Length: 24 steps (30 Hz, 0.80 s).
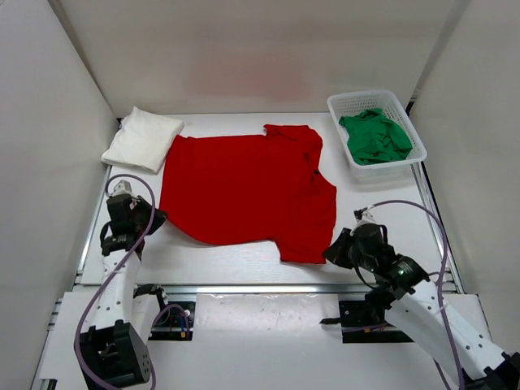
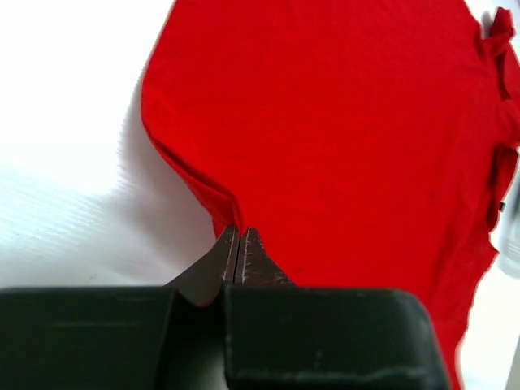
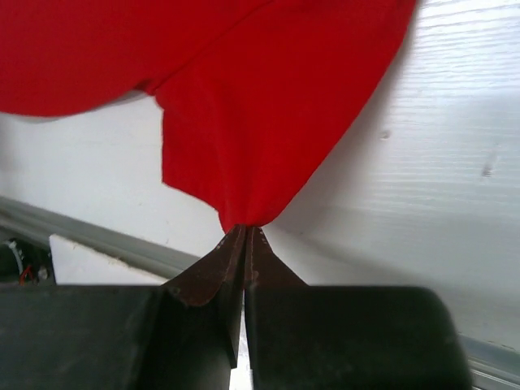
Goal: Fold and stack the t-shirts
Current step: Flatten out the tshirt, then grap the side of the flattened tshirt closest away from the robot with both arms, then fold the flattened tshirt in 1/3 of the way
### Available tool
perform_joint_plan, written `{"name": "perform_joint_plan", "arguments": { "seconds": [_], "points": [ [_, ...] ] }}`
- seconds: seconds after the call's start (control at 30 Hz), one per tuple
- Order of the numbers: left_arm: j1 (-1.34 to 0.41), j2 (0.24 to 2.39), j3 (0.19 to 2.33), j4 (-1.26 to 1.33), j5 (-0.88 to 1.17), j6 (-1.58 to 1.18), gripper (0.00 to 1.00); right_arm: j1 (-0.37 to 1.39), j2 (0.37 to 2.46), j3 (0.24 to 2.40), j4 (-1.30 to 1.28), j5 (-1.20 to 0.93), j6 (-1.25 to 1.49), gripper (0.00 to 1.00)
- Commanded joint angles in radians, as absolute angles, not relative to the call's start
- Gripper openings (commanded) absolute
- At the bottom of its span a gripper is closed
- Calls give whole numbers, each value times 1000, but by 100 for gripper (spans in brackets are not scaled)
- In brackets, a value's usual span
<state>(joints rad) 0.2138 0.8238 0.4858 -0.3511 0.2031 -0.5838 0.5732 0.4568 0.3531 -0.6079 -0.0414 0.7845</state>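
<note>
Next, my left gripper moves outward with the red t-shirt's hem (image 2: 219, 203) to release it on the red t-shirt's edge by the white t-shirt, since that edge lies outward of my gripper.
A bright red t-shirt (image 1: 244, 187) lies spread across the middle of the table. My left gripper (image 1: 157, 218) is shut on its near left edge; the left wrist view shows the fingertips (image 2: 240, 231) pinching the red hem (image 2: 219, 203). At the shirt's near right corner my right gripper (image 1: 331, 250) is shut on the cloth, which bunches into its closed tips (image 3: 246, 228). A folded white t-shirt (image 1: 144, 138) rests at the back left. The green t-shirt (image 1: 374, 136) is crumpled inside the white basket (image 1: 406, 114).
The white lattice basket stands at the back right, close to the red shirt's collar and sleeve. White walls enclose the table on three sides. A metal rail (image 1: 244, 288) runs along the near edge between the arm bases.
</note>
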Motion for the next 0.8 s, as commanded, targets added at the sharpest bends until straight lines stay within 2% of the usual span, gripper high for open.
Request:
{"name": "perform_joint_plan", "arguments": {
  "seconds": [0.0,0.13,0.27,0.53,0.77],
  "points": [
    [210,859,544,-281,253,-603,0,502,550,432,-562,-38,758,0],
    [172,954,589,-198,281,-707,0,342,701,503,-457,-178,622,0],
    [225,1003,597,-140,290,-747,0,206,829,601,-384,-242,545,0],
    [256,1218,692,-34,258,-833,0,213,1256,883,-235,-229,480,0],
    [249,1399,822,-15,207,-853,0,189,1593,1193,-267,-255,446,1]
  ]
}}
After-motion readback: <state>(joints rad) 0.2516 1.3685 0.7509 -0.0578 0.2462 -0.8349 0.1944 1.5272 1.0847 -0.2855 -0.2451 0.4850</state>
